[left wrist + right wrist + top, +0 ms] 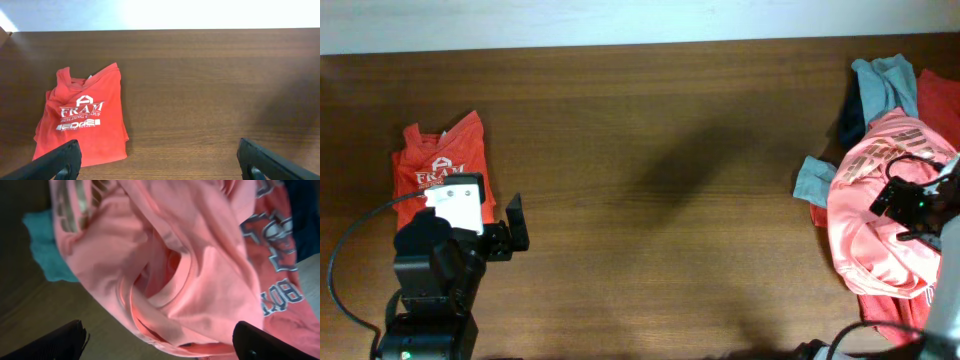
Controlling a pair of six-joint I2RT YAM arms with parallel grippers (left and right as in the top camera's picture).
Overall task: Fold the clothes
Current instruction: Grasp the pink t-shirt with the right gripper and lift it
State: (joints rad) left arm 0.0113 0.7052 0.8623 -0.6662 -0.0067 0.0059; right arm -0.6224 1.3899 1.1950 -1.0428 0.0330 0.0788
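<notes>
My right gripper should move down onto those folds [884,243] [167,293] next, because the salmon-pink T-shirt is on top of the pile and its raised folds are under my open fingers.
A folded red-orange T-shirt [440,165] with white lettering lies flat at the table's left; in the left wrist view this folded shirt [85,122] sits ahead and to the left. My left gripper [162,165] stands open and empty just in front of it, its left finger [62,160] over the shirt's near corner. At the right edge lies a crumpled pile of clothes with a salmon-pink T-shirt [880,230] on top. My right gripper [915,197] hovers over that pink shirt [200,280], open wide, nothing between its fingers.
Under and around the pink shirt lie a grey-teal shirt [880,78], a navy one [850,118] and a red one with lettering [280,245]. Bare brown tabletop [670,180] stretches between the two arms. A black cable [350,250] loops beside the left arm's base.
</notes>
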